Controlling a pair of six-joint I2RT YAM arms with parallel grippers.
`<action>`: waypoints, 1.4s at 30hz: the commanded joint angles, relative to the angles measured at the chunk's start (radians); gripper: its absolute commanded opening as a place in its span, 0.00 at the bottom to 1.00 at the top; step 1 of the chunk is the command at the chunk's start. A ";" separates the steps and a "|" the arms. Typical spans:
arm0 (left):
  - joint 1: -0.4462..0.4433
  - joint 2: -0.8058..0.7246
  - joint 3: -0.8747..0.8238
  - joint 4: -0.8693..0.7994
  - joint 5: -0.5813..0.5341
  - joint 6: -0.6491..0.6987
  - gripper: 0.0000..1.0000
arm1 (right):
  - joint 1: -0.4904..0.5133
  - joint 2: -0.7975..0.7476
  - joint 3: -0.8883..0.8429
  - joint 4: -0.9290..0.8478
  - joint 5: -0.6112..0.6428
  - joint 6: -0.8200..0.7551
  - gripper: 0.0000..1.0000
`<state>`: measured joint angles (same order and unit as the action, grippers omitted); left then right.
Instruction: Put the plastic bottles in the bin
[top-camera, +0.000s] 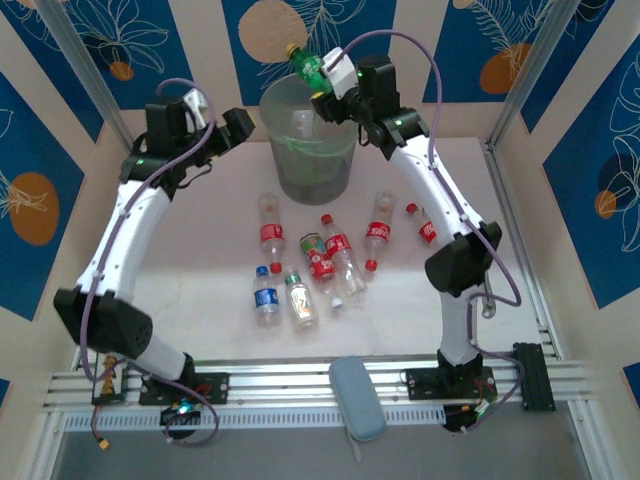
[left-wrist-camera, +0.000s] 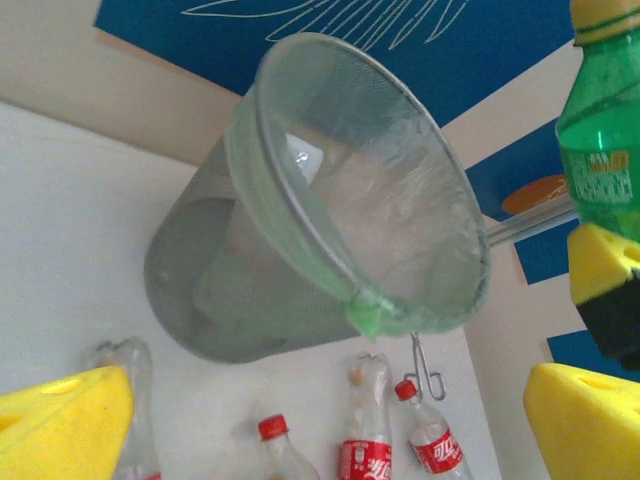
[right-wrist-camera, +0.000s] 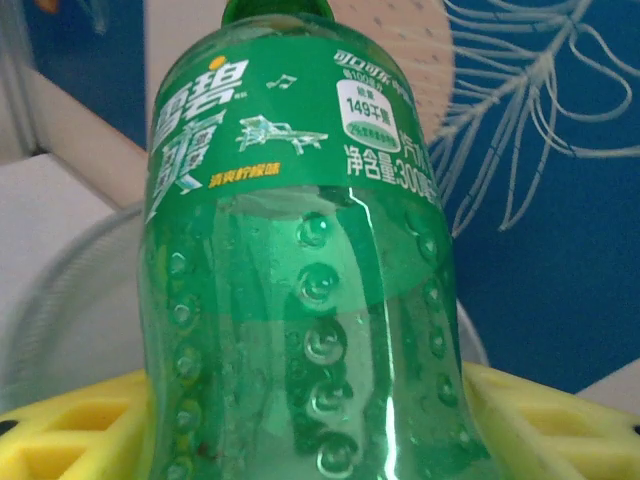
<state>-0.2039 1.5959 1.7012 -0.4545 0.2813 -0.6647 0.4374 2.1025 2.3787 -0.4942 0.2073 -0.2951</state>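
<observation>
My right gripper moves down toward the bin's opening (top-camera: 302, 118) next and releases the green bottle there, because the bottle is still held high above the bin's rim and it's too early to let go.
My right gripper (top-camera: 325, 85) is shut on a green plastic bottle (top-camera: 308, 66) with a yellow cap, held over the rim of the grey-green bin (top-camera: 315, 150). In the right wrist view the green bottle (right-wrist-camera: 300, 260) stands between the yellow fingers (right-wrist-camera: 545, 425), with the bin's rim behind it. My left gripper (top-camera: 240, 125) hangs open beside the bin's left side with nothing between its yellow pads (left-wrist-camera: 60, 425). Its camera looks into the bin (left-wrist-camera: 330, 200) and catches the green bottle (left-wrist-camera: 600, 150). Several bottles lie on the table, among them a red-labelled one (top-camera: 271, 236) and a blue-labelled one (top-camera: 265, 297).
A grey-blue oblong pad (top-camera: 357, 397) lies at the near edge between the arm bases. Thin metal tongs (left-wrist-camera: 425, 365) lie on the right side of the table. A green/white-labelled bottle (top-camera: 301, 300) lies next to the blue one. Walls enclose the table on the left, right and back.
</observation>
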 joint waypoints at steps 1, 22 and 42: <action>-0.028 0.090 0.072 0.047 -0.046 -0.001 1.00 | -0.001 0.093 0.117 -0.115 -0.003 0.029 0.52; -0.107 0.416 0.335 -0.013 -0.073 -0.023 0.97 | -0.028 0.181 0.071 -0.120 -0.066 0.085 0.70; -0.107 0.478 0.359 -0.030 -0.082 -0.044 0.97 | -0.047 0.030 0.143 -0.199 -0.093 0.135 0.83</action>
<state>-0.3016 2.0659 2.0247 -0.4713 0.2077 -0.7025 0.4015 2.2547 2.5183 -0.6662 0.1379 -0.1963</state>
